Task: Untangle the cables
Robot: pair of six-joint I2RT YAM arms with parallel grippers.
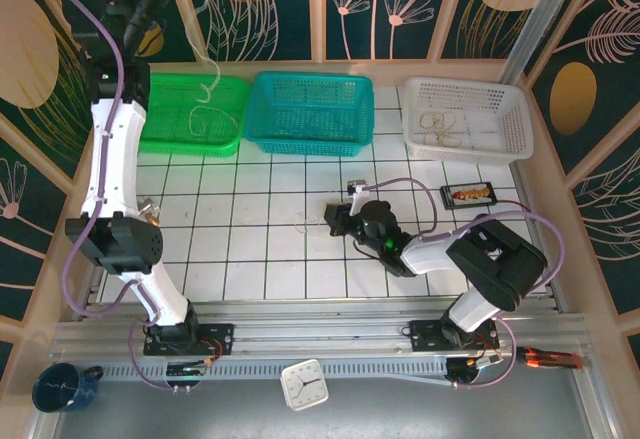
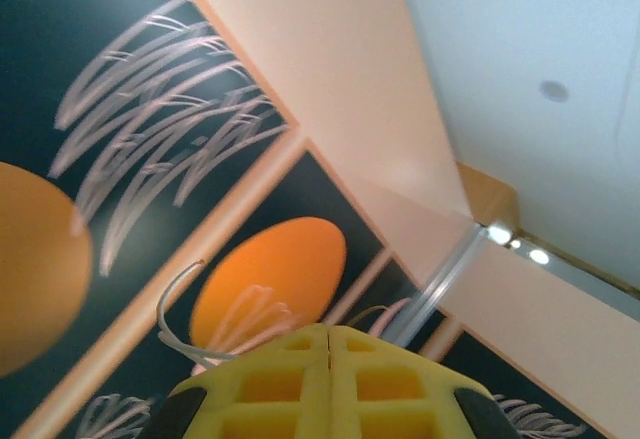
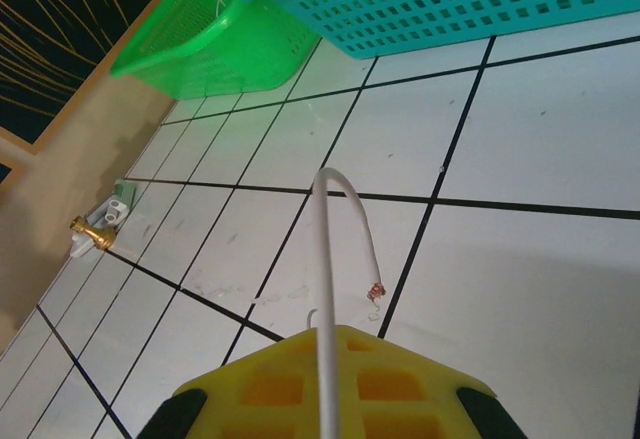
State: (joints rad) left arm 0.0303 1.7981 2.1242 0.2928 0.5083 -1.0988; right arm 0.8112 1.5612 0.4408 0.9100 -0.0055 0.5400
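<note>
The left gripper brings the pale cable's upper end down over the green basket next, then lets go, since the cable already hangs down toward the loops.
My left arm (image 1: pixel 110 139) reaches high over the back left corner. Its gripper (image 2: pixel 330 331) points up at the wall and ceiling with the yellow jaws pressed together. A thin grey cable (image 2: pixel 165 314) curls out from behind the left finger. A pale cable (image 1: pixel 208 69) hangs down into the green basket (image 1: pixel 160 139), where more thin loops (image 1: pixel 203 116) lie. My right gripper (image 1: pixel 335 217) is low over the middle tiles. It (image 3: pixel 325 331) is shut on a white cable (image 3: pixel 322 219), which arches forward and ends in a bare copper tip (image 3: pixel 376 290).
A teal basket (image 1: pixel 310 139) stands at the back centre. A white basket (image 1: pixel 510 134) at the back right holds thin wire loops (image 1: pixel 445 129). A small black box (image 1: pixel 468 194) lies on the tiles at the right, and a brass fitting (image 3: pixel 90 229) sits near the left wall.
</note>
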